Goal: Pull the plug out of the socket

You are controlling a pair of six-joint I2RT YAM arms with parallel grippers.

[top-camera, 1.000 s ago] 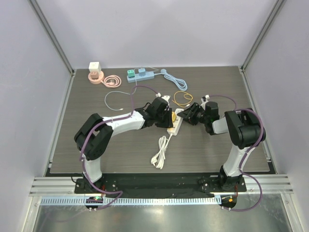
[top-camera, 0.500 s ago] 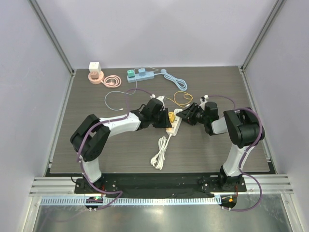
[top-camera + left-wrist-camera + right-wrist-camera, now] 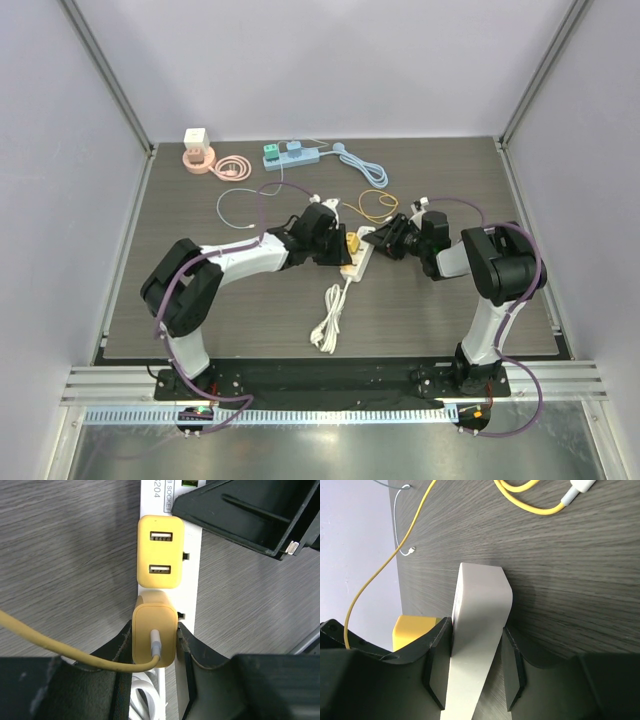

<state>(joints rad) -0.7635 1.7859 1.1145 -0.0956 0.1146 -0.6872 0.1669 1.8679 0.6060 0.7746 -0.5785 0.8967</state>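
The left gripper pulls the plug up off the power strip next. Then it moves down and left in the top view and frees it where the tabletop lies bare.
A white power strip (image 3: 361,256) lies in the middle of the table. Two yellow plugs stand on its face: a USB adapter (image 3: 160,558) and a plug with a yellow cable (image 3: 154,630). My left gripper (image 3: 155,636) is shut on the sides of the cabled plug, which still sits against the strip (image 3: 192,587). In the top view the left gripper (image 3: 340,247) is at the strip's left side. My right gripper (image 3: 476,639) is shut on the strip's far end (image 3: 480,605); in the top view the right gripper (image 3: 386,241) is at the strip's right.
The strip's white cord (image 3: 328,318) lies coiled toward the front. A yellow cable loop (image 3: 378,205) and a thin white cable (image 3: 240,203) lie behind the grippers. At the back are a pink charger stand (image 3: 197,150), a pink cable (image 3: 232,168) and a teal power strip (image 3: 290,153).
The left arm's elbow has swung to the left and its gripper has edged slightly left. The strip and its cord have shifted a little left. The right arm has barely moved.
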